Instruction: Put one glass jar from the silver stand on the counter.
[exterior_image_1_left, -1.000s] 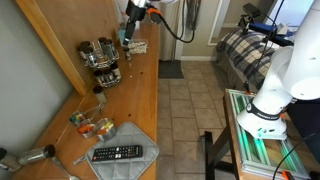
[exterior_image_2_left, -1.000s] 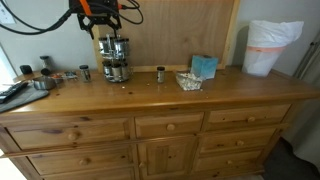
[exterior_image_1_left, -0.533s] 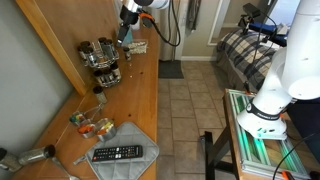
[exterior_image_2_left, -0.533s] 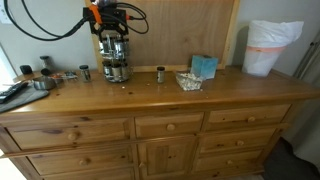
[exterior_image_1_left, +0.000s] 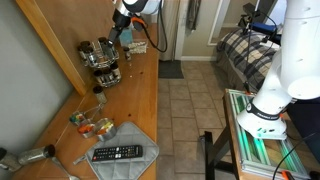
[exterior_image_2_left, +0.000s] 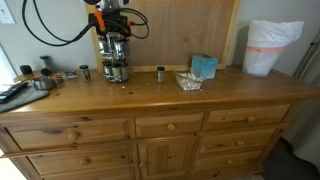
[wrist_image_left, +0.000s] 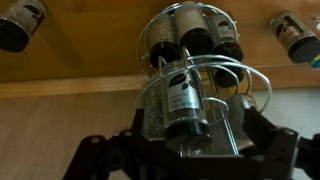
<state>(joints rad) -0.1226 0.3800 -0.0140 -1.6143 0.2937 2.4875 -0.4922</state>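
Note:
I should gently move my open gripper onto the dark cap of the jar between its fingers next and close there, because the cap is clear of the wire ring.
The silver stand stands on the wooden counter against the back board, and it also shows in an exterior view. It holds several glass jars with dark caps. My gripper hangs right above the stand. In the wrist view its open fingers straddle one glass jar lying in a ring of the stand. I cannot tell whether the fingers touch the jar.
Loose jars stand on the counter beside the stand. A blue box, a glass dish and a white bag lie further along. A remote on a grey mat lies at the near end.
My gripper has moved along the counter towards the stand and now hangs directly over it. The jars and the stand have not moved.

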